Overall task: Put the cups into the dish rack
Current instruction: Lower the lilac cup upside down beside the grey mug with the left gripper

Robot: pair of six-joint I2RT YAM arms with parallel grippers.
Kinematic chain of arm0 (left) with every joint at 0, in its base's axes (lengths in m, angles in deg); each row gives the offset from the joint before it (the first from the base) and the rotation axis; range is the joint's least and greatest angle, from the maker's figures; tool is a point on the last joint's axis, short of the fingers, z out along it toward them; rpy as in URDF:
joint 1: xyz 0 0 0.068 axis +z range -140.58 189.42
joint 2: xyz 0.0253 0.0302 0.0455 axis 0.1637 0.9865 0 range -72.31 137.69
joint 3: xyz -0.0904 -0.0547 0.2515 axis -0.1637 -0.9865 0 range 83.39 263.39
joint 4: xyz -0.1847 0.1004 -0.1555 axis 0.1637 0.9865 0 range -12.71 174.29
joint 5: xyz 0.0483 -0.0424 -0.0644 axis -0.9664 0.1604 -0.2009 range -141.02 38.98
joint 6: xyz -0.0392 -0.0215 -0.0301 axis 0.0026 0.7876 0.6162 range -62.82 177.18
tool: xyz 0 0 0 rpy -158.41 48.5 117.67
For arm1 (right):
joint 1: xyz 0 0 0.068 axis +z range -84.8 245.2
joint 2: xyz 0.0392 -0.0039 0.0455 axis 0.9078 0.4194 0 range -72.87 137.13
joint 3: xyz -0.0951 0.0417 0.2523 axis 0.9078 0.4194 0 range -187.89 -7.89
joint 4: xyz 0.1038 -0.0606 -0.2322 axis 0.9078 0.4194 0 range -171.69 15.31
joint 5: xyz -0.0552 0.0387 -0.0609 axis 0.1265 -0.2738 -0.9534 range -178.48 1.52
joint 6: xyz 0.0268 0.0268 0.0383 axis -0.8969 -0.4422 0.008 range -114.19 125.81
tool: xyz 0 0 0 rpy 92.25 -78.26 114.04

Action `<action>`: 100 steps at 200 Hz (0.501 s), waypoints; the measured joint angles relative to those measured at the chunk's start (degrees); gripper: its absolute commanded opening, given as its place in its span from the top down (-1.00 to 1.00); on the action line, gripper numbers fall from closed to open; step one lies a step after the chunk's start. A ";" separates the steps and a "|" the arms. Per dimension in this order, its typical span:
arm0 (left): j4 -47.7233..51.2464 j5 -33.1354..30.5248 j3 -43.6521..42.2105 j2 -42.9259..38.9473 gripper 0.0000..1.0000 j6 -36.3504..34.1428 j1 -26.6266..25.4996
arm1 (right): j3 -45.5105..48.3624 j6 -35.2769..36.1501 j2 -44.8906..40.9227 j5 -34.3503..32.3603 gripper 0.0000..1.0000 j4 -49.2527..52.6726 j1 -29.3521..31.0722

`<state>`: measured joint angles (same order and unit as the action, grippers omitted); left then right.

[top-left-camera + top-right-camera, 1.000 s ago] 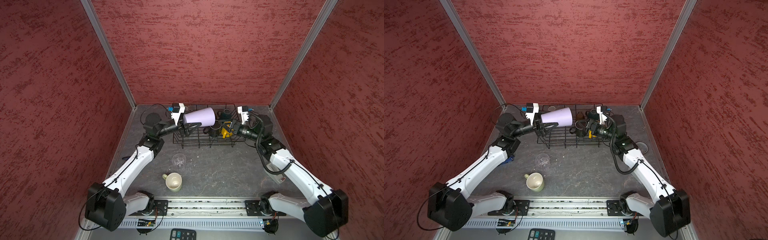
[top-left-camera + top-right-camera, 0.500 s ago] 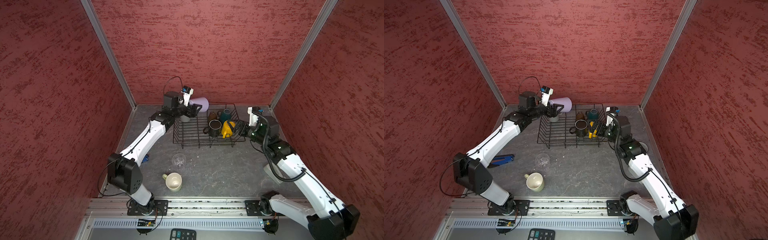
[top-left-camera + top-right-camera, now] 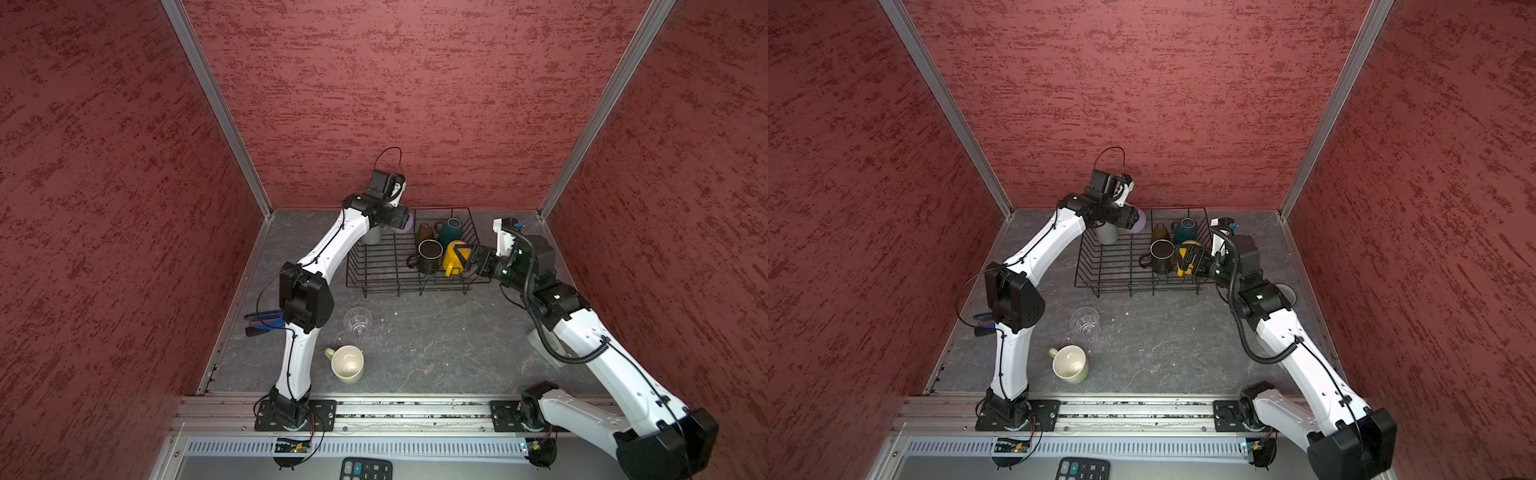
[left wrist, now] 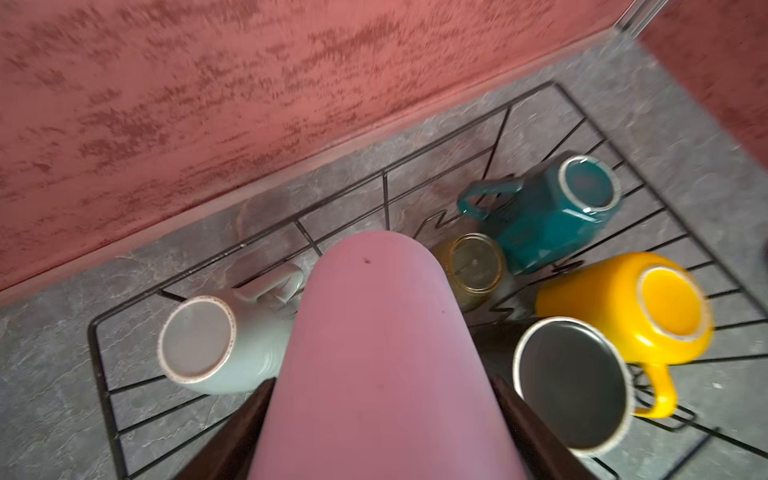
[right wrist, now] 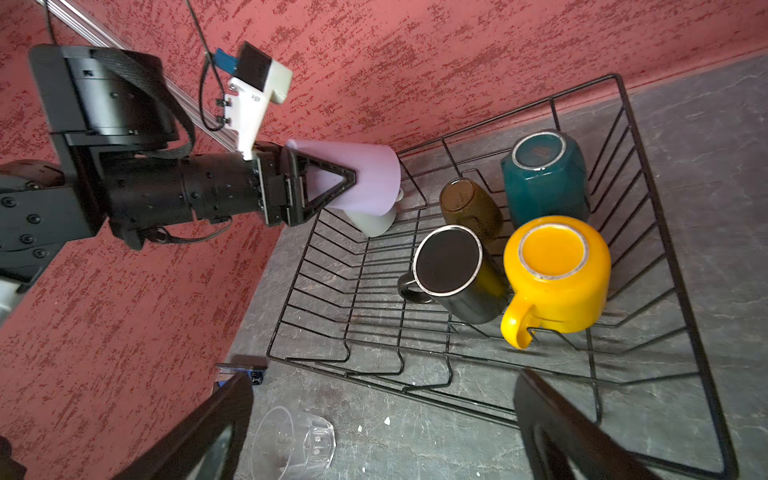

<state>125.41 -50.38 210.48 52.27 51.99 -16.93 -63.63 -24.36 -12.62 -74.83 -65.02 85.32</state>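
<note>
I should lower my left gripper to the dish rack's bottom in the empty spot between grey and brown mugs and release the lilac tumbler (image 4: 382,353).
My left gripper (image 4: 382,415) is shut on the lilac tumbler (image 4: 382,353), which points steeply down above the back left part of the dish rack (image 3: 382,266), just right of the upturned grey mug (image 3: 371,235). In the rack's right half stand the brown (image 3: 424,235), teal (image 3: 452,230), black (image 3: 430,255) and yellow (image 3: 451,257) mugs, all bottom up. My right gripper (image 3: 465,259) is open and empty just right of the yellow mug (image 5: 557,274). The clear glass (image 3: 357,322) and the pale-green mug (image 3: 348,365) lie on the table in front of the rack.
A blue-handled tool (image 3: 264,322) lies by the left wall, partly under my left arm. A grey object (image 3: 540,345) sits under my right arm. The back wall runs close behind the rack (image 5: 685,332). A calculator (image 3: 365,469) lies beyond the front rail.
My left arm has swung the tumbler from the rack's front left to above its back left corner. My right gripper has drawn back to the right, away from the yellow mug.
</note>
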 measured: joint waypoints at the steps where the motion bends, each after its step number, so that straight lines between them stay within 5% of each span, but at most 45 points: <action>1: 0.15 -0.15 0.24 0.22 1.00 -0.07 -0.02 | 0.09 0.00 -0.02 0.02 -0.97 -0.02 0.00; 100: 5.33 -7.06 10.58 12.76 1.00 -1.38 -2.14 | 2.89 -0.90 -0.02 1.51 -0.97 -0.15 0.00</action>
<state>130.74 -57.44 221.06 65.03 50.62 -19.07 -60.75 -25.26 -12.65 -73.32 -65.17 85.32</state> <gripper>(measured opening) 0.742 0.986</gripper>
